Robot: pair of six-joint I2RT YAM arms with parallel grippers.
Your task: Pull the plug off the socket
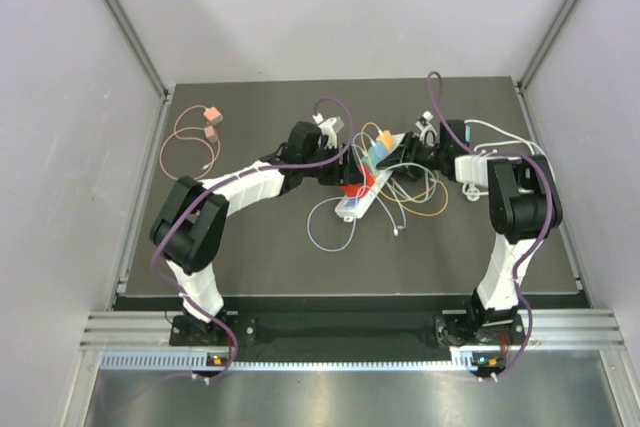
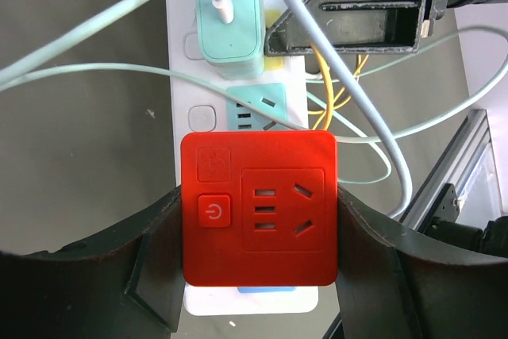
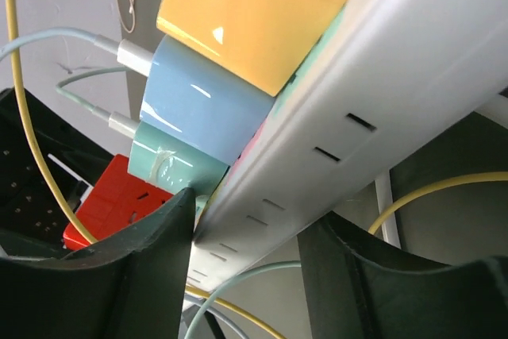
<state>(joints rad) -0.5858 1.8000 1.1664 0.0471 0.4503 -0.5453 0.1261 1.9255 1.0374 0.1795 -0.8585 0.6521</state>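
Note:
I should next pull the plug off with my left gripper, carry it to the left in the top view and release it on the bare tabletop [image 1: 233, 147] beside the pink cable.
The plug is a red cube adapter [image 2: 258, 208] with a power button, seated at the near end of a white socket strip [image 2: 202, 77]. My left gripper [image 2: 258, 228] is shut on the red plug, one finger against each side. In the right wrist view, the socket strip [image 3: 357, 93] runs diagonally between the fingers of my right gripper [image 3: 252, 212], which pinches its top and underside. The red plug [image 3: 119, 196] shows behind it. From above, the plug [image 1: 367, 184] and the strip [image 1: 352, 207] lie mid-table between my left gripper [image 1: 350, 175] and my right gripper [image 1: 405, 162].
Orange [image 3: 254, 13], blue [image 3: 198, 109] and mint [image 3: 171, 160] chargers sit in some of the strip's other sockets. White, mint and yellow cables [image 1: 420, 197] tangle around it. A pink cable with small chargers [image 1: 205, 127] lies at back left. A white adapter [image 1: 478, 163] sits by the right arm.

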